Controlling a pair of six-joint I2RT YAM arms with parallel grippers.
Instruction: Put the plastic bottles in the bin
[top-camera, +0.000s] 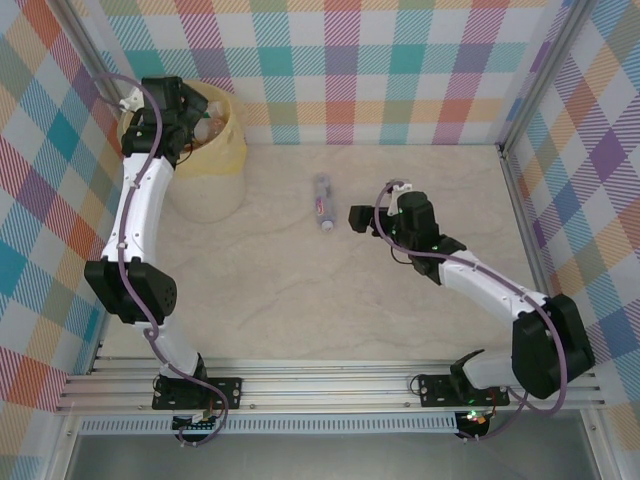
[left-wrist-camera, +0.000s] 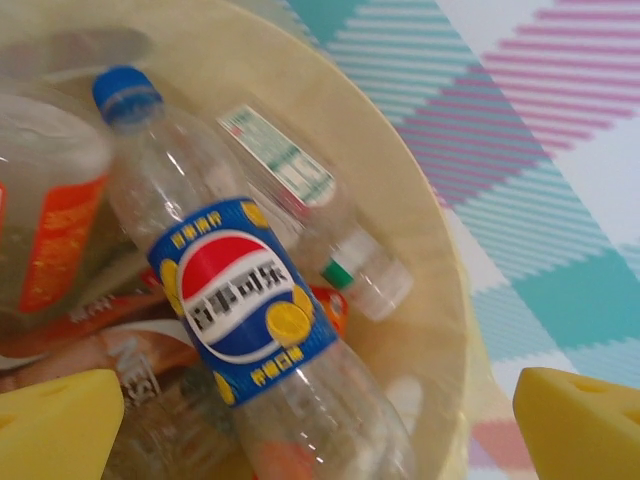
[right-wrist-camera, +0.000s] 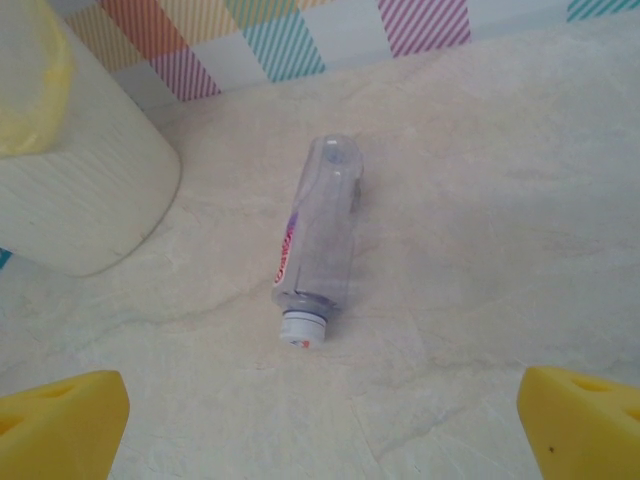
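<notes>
My right gripper is raised and to the right of the clear bottle, which still lies on the tabletop and nearer the bin (top-camera: 210, 190). It will move left and down to the bottle, onto its labelled middle (top-camera: 325, 205).
The white bin (top-camera: 210, 190) with its pale yellow liner stands at the far left. My left gripper (top-camera: 197, 118) hovers over its mouth, open (left-wrist-camera: 320, 435). Below it, inside the bin (left-wrist-camera: 430, 230), lie several bottles: a blue-capped one with a blue and red label (left-wrist-camera: 240, 290), a green-and-white labelled one (left-wrist-camera: 300, 175) and an orange-labelled one (left-wrist-camera: 55, 240). One clear bottle (top-camera: 322, 200) with a white cap lies on the table mid-back. My right gripper (top-camera: 358, 217) sits just right of it, open. From the right wrist, that bottle (right-wrist-camera: 322, 235) lies ahead of the gripper (right-wrist-camera: 320, 435), cap towards it.
Checked walls enclose the table (top-camera: 300, 290) on three sides. A metal rail (top-camera: 330, 375) runs along the near edge by the arm bases. The bin's side (right-wrist-camera: 80, 190) stands to the left of the lying bottle.
</notes>
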